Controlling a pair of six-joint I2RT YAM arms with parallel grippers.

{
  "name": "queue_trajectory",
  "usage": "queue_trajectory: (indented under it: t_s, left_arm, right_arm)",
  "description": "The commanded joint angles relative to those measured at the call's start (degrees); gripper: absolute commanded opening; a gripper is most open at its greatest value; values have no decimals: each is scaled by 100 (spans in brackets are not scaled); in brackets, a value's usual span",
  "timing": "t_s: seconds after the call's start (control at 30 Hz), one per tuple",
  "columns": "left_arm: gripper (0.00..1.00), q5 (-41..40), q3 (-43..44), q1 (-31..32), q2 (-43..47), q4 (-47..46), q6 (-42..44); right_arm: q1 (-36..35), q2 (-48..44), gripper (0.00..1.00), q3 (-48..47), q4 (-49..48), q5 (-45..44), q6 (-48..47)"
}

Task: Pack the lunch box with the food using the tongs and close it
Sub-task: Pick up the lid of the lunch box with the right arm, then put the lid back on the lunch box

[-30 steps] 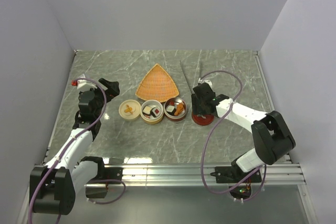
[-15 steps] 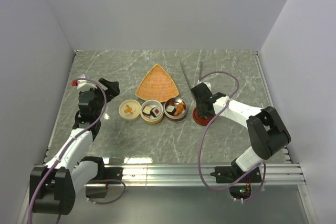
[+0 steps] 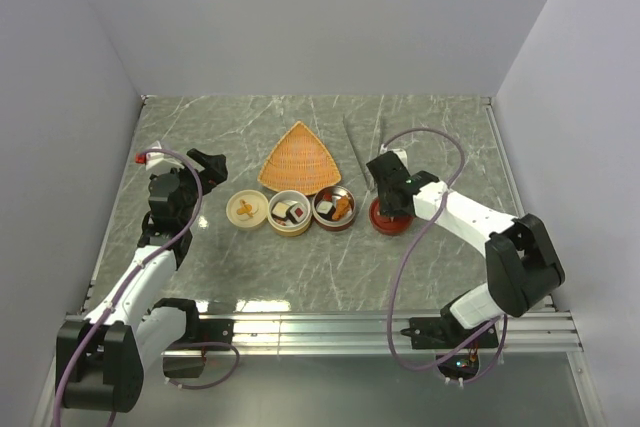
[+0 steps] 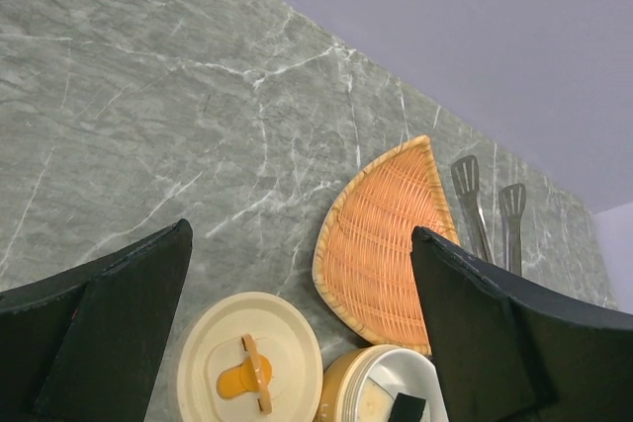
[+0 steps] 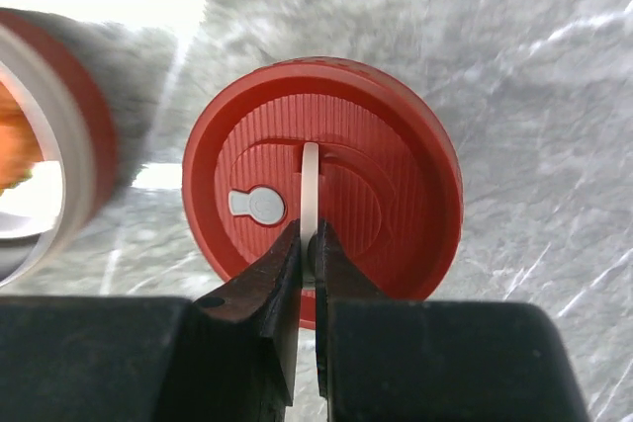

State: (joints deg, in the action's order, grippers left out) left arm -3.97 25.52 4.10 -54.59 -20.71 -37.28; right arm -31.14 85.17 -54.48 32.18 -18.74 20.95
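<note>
My right gripper is holding the red lid (image 5: 376, 145) and should next carry it to the left in the top view, onto the red level's open rim, then let it go, because that level is uncovered.
The lunch box stands as two open round tiers, a cream tier (image 3: 290, 213) and a red tier (image 3: 334, 208), each holding several pieces of the food. The black-and-white rolls (image 3: 291, 211) show in the cream tier. A red round lid (image 5: 376, 145) is held just above the table right of them. My right gripper (image 5: 309, 239) is shut on its upright white handle (image 5: 311, 175). The cream lid (image 4: 249, 363) lies left of the tiers. My left gripper (image 4: 302, 234) hangs open above it, holding nothing. The tongs (image 3: 352, 142) lie at the back, right of the basket.
An orange woven basket (image 3: 300, 159) sits behind the tiers. The red tier's rim (image 5: 49, 145) is close to the left of the red lid. Grey walls close in the marble table (image 3: 250, 127) on three sides.
My right gripper's jaws have closed onto the red lid's white handle, and the arm has shifted slightly. The left arm has not moved.
</note>
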Motion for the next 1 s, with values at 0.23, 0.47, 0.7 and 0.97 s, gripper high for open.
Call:
queue_trajectory:
  t_s: [0.23, 0.47, 0.7, 0.97]
  left_arm:
    - [99, -52, 76, 12, 176, -197, -34]
    - [100, -52, 67, 12, 185, -206, -43]
    - [99, -60, 59, 12, 194, -214, -43]
    - [99, -60, 50, 12, 212, -205, -43]
  right_arm:
    - [-463, -571, 0, -1565, 543, -262, -231]
    - [-420, -563, 0, -1461, -378, 949, -373]
    - [-279, -194, 0, -1039, -1337, 2401, -197]
    - [-262, 421, 0, -1003, -1619, 3016, -109]
